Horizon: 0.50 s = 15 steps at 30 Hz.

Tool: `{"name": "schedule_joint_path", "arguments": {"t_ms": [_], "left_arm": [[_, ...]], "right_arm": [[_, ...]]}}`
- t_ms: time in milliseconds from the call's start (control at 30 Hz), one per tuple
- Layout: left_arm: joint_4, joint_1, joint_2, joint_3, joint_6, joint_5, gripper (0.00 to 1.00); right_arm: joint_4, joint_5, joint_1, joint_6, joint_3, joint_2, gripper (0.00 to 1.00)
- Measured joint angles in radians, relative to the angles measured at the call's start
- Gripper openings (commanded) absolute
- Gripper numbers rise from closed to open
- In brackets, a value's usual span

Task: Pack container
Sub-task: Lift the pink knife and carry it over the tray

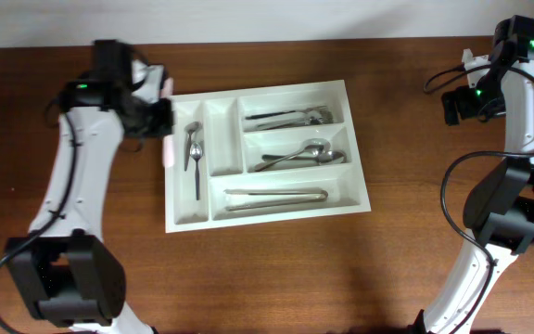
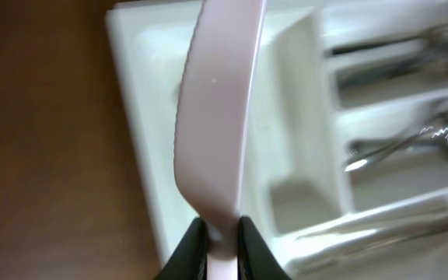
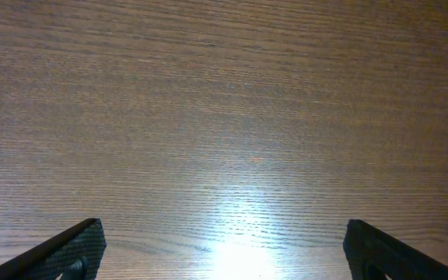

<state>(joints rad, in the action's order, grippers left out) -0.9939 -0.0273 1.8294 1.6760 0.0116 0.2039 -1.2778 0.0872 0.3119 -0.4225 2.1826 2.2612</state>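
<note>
My left gripper holds the knife and should move across and down to release it in the container's empty section (image 1: 222, 137) (image 2: 290, 144), which is below my gripper and to its right in the overhead view.
The container (image 1: 221, 130) is a large white cutlery tray lying mid-table, and its left rim (image 2: 142, 117) shows in the left wrist view. My left gripper (image 1: 156, 119) hovers over that left rim, shut on a pale pink plastic utensil (image 2: 216, 109). The utensil's long flat body reaches forward above the narrow compartments. From overhead its lower end (image 1: 167, 148) sticks out below the gripper. My right gripper (image 1: 462, 102) is far to the right, away from the tray. In its own view the right gripper (image 3: 224, 233) stands wide open over bare wood with nothing between its fingers (image 3: 68, 249).
Inside the tray a metal spoon (image 1: 195, 153) lies in the leftmost narrow compartment. Forks (image 1: 295, 117) fill the top long one, spoons (image 1: 299, 155) the middle, and a long metal piece (image 1: 274, 198) the bottom. Brown wooden table (image 1: 341, 278) surrounds the tray.
</note>
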Motion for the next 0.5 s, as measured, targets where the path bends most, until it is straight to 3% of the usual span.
{"name": "schedule_joint_path", "arguments": {"t_ms": [500], "left_arm": [[0.183, -0.212, 0.004, 0.003, -0.120, -0.059, 0.08]], "right_arm": [[0.000, 0.000, 0.000, 0.000, 0.000, 0.000, 0.98]]}}
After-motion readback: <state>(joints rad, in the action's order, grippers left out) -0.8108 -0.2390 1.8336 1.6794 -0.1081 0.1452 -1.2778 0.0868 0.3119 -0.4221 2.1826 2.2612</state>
